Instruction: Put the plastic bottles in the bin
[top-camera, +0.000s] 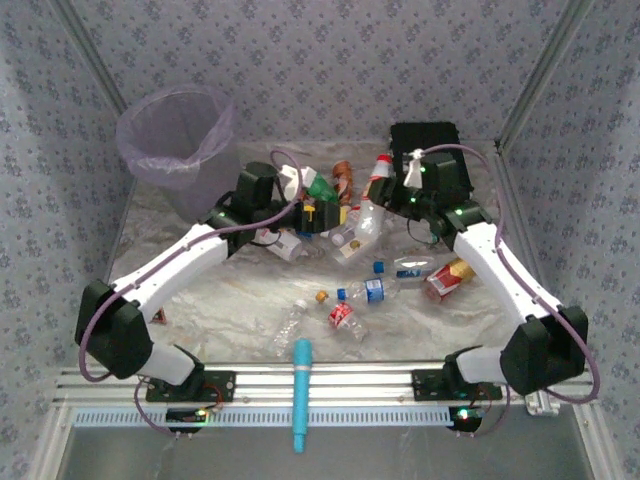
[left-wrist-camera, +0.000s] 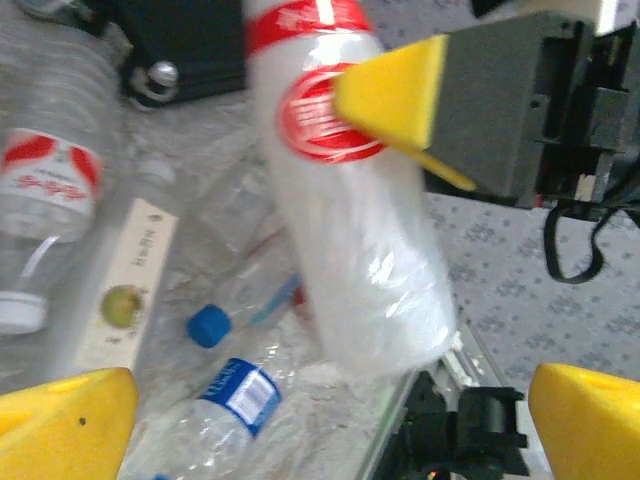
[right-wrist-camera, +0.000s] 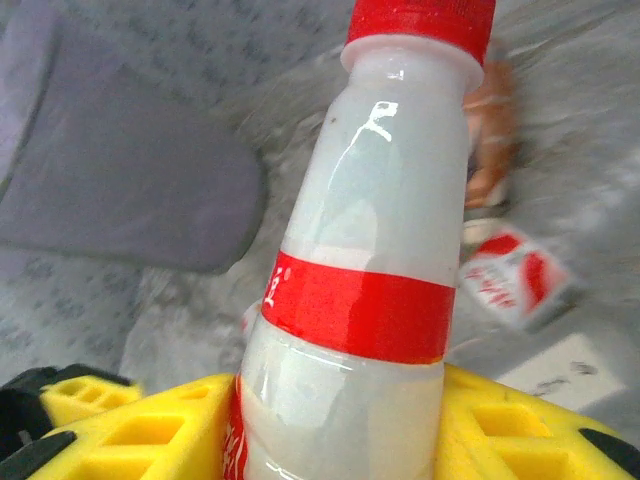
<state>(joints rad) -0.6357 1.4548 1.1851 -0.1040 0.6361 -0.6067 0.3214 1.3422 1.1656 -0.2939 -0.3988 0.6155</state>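
The left gripper moves across to the white bottle next, open fingers around the bottle's lower body (top-camera: 369, 221) (left-wrist-camera: 365, 260), since that's clear of the right gripper's fingers.
My right gripper (right-wrist-camera: 340, 435) is shut on a white bottle (right-wrist-camera: 370, 270) with a red cap and red band, its yellow fingers (right-wrist-camera: 150, 440) pressed on both sides of the body. From above this bottle (top-camera: 379, 178) stands tilted at the back of the pile, in the right gripper (top-camera: 388, 205). My left gripper (top-camera: 330, 214) hangs open just left of it, over the heap of plastic bottles (top-camera: 352, 300). In the left wrist view the white bottle (left-wrist-camera: 350, 220) fills the middle, above the open left gripper (left-wrist-camera: 325, 430). The bin (top-camera: 178, 140) stands at the back left.
A flat black case (top-camera: 430, 155) lies at the back right behind the right arm. A slim light-blue tool (top-camera: 300, 385) lies across the front rail. Clear bottles with blue caps (left-wrist-camera: 208, 325) or red labels (left-wrist-camera: 50, 180) lie under the left gripper. Patterned walls enclose the table.
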